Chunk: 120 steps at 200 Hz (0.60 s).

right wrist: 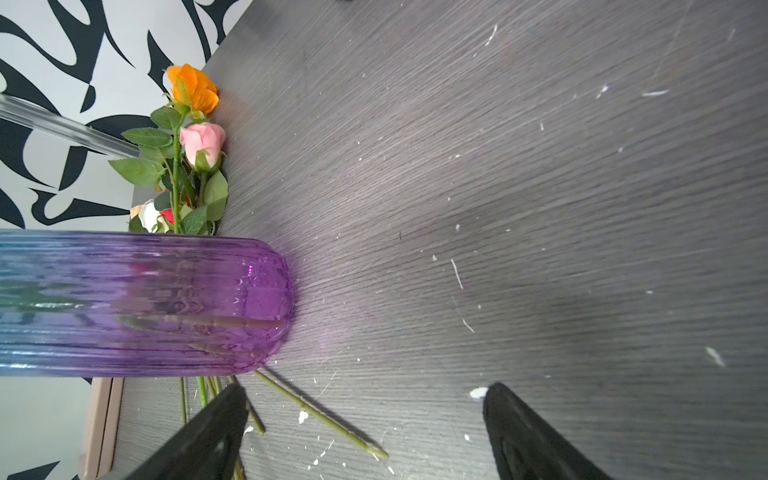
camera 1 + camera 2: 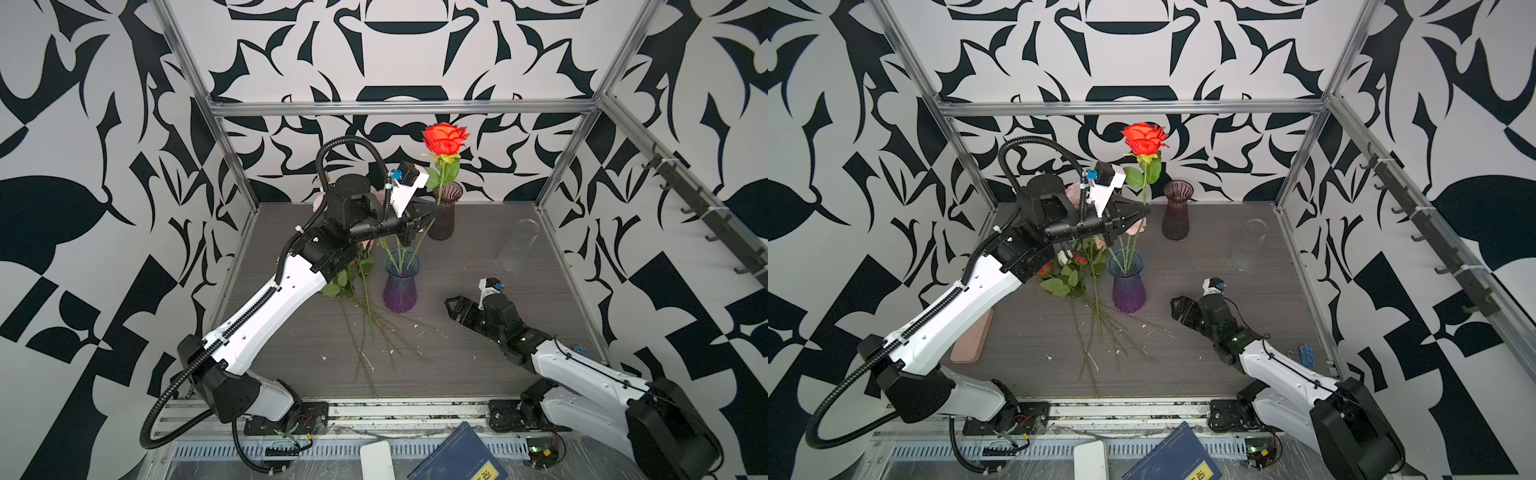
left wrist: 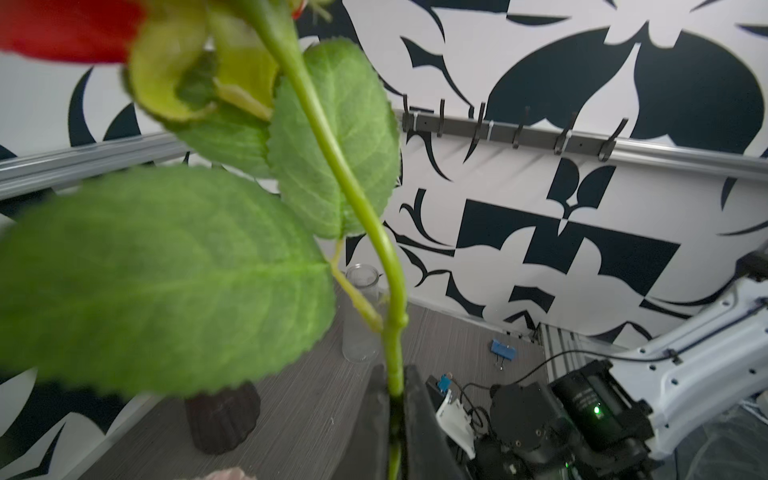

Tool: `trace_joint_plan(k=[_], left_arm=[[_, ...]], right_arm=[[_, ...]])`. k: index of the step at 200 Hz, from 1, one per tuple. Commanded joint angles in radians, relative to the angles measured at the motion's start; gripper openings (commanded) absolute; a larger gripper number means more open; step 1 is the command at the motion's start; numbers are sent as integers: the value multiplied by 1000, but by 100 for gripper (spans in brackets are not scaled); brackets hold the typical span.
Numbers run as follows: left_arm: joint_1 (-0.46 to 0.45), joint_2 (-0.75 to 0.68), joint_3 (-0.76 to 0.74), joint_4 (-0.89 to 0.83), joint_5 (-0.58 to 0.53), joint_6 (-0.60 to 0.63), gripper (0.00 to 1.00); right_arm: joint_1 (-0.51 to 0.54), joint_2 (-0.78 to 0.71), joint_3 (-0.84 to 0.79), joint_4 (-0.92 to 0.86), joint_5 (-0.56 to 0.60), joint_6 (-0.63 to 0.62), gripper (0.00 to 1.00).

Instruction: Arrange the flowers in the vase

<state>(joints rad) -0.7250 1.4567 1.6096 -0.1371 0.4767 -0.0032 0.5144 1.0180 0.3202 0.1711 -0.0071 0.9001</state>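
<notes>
My left gripper lowers the green stem deeper into the opening of the blue-to-purple vase (image 2: 400, 286) next and releases it, as the rose still stands high above the vase's rim.
My left gripper (image 2: 435, 211) (image 2: 1145, 211) is shut on the green stem (image 3: 340, 166) of a red rose (image 2: 444, 139) (image 2: 1144, 137), held upright above the table. The stem slants down into the mouth of the blue-to-purple glass vase (image 2: 400, 286) (image 2: 1128, 286), where other green stems also stand. In the left wrist view the dark fingers (image 3: 419, 415) pinch the stem just below a leaf joint. More flowers (image 2: 351, 282) (image 2: 1067, 272) lie left of the vase, among them an orange rose (image 1: 193, 89) and a pink one (image 1: 203, 143). My right gripper (image 2: 451, 305) (image 2: 1177, 306) (image 1: 361, 392) rests open and empty near the vase's right side.
A dark purple vase (image 2: 445, 216) (image 2: 1177, 212) stands at the back. A clear glass vase (image 2: 517, 245) (image 2: 1249, 245) stands at the back right. A pink board (image 2: 973, 336) lies at the left, and a blue binder clip (image 2: 1307, 353) at the right edge.
</notes>
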Motion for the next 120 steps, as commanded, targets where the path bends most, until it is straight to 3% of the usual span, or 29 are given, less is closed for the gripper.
trace_joint_plan(k=[1, 46, 116, 120], left_arm=[[-2, -1, -20, -53, 20, 89, 0], [-3, -21, -190, 9, 62, 123, 0], [-1, -27, -257, -15, 35, 210, 0], [0, -32, -260, -17, 24, 214, 6]], right_arm=[[-10, 8, 0, 40, -12, 2, 93], [-35, -3, 17, 12, -37, -4, 93], [-59, 58, 52, 9, -56, 2, 92], [-59, 65, 54, 12, -56, 3, 92]])
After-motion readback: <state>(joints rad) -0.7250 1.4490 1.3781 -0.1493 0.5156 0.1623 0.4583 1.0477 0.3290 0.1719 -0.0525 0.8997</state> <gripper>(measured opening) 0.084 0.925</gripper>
